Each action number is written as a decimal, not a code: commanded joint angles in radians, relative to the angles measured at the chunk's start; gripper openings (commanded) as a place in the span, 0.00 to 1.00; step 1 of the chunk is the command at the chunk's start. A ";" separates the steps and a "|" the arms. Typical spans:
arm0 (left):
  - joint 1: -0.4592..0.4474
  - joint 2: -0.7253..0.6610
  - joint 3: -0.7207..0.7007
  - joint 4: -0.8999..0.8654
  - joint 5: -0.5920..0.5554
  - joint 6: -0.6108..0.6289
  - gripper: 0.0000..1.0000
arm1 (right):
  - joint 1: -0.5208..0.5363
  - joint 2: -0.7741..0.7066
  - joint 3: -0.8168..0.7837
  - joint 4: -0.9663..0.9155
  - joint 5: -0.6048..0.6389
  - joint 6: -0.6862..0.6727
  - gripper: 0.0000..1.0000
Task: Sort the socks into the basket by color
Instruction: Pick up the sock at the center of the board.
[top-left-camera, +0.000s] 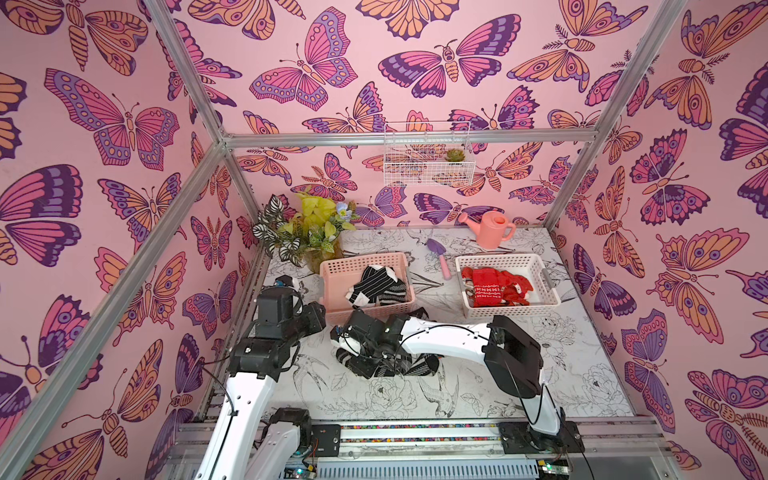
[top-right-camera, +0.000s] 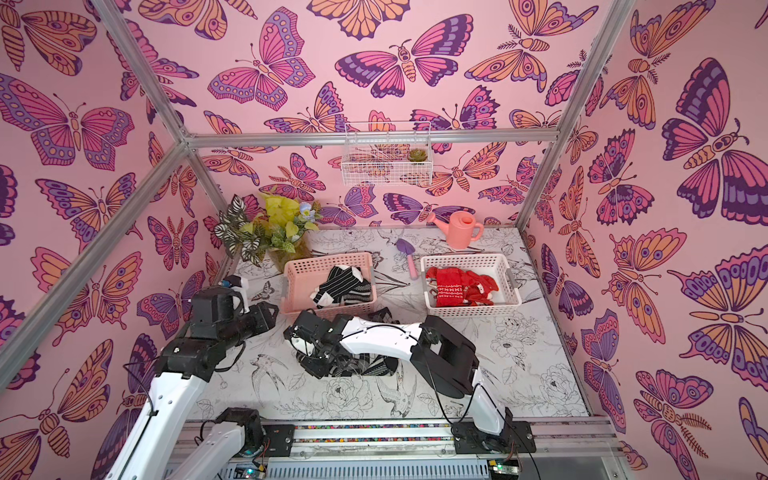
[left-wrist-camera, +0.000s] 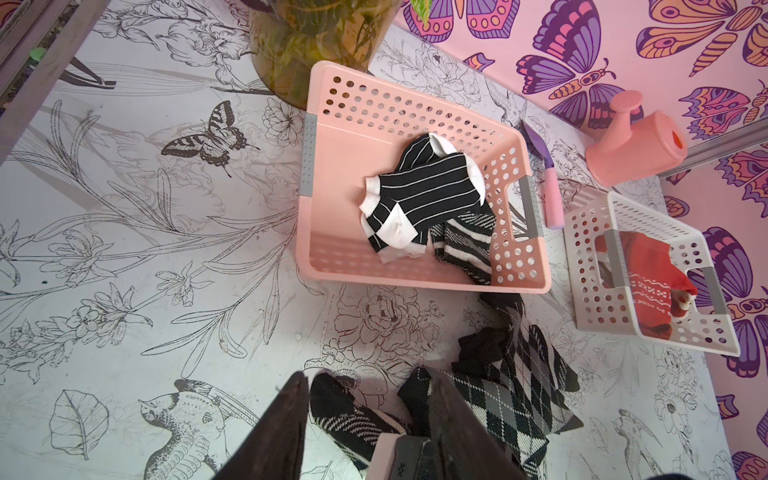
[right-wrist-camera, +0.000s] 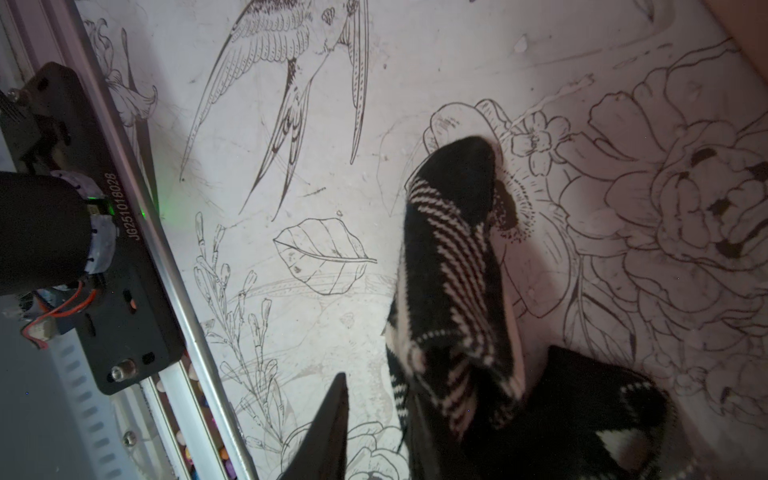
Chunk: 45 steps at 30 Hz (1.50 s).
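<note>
My right gripper has only bare table between its fingers. It will next move outward and go down slightly to straddle the folded end of the striped sock.
Black-and-white socks (top-left-camera: 415, 365) lie in a loose pile on the table in front of the baskets. My right gripper (top-left-camera: 353, 353) is down on that pile. In the right wrist view its fingers (right-wrist-camera: 376, 390) stand apart with bare table between them. A striped sock (right-wrist-camera: 453, 257) lies against and over the far finger. My left gripper (left-wrist-camera: 370, 399) hovers open to the left, with the pile showing below its fingers. An argyle sock (left-wrist-camera: 498, 399) lies beside it. The pink basket (top-left-camera: 332, 266) holds black-and-white socks (top-left-camera: 378, 286). The white basket (top-left-camera: 498, 259) holds red socks (top-left-camera: 494, 286).
A potted plant (top-left-camera: 307, 232) stands at the back left by the pink basket. A pink watering can (top-left-camera: 490, 228) and a purple trowel (top-left-camera: 440, 257) lie at the back. A wire basket (top-left-camera: 428, 153) hangs on the wall. The arms' rail (top-left-camera: 415, 432) runs along the front edge.
</note>
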 joint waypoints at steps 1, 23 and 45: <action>0.012 -0.013 -0.014 -0.028 -0.018 -0.001 0.50 | -0.006 0.015 0.038 0.005 0.000 0.001 0.27; 0.049 -0.008 -0.016 -0.016 0.016 0.004 0.50 | -0.006 -0.049 0.054 -0.091 0.138 -0.063 0.38; 0.071 -0.013 -0.021 -0.021 0.003 -0.001 0.50 | -0.028 0.037 0.045 -0.021 0.084 -0.033 0.09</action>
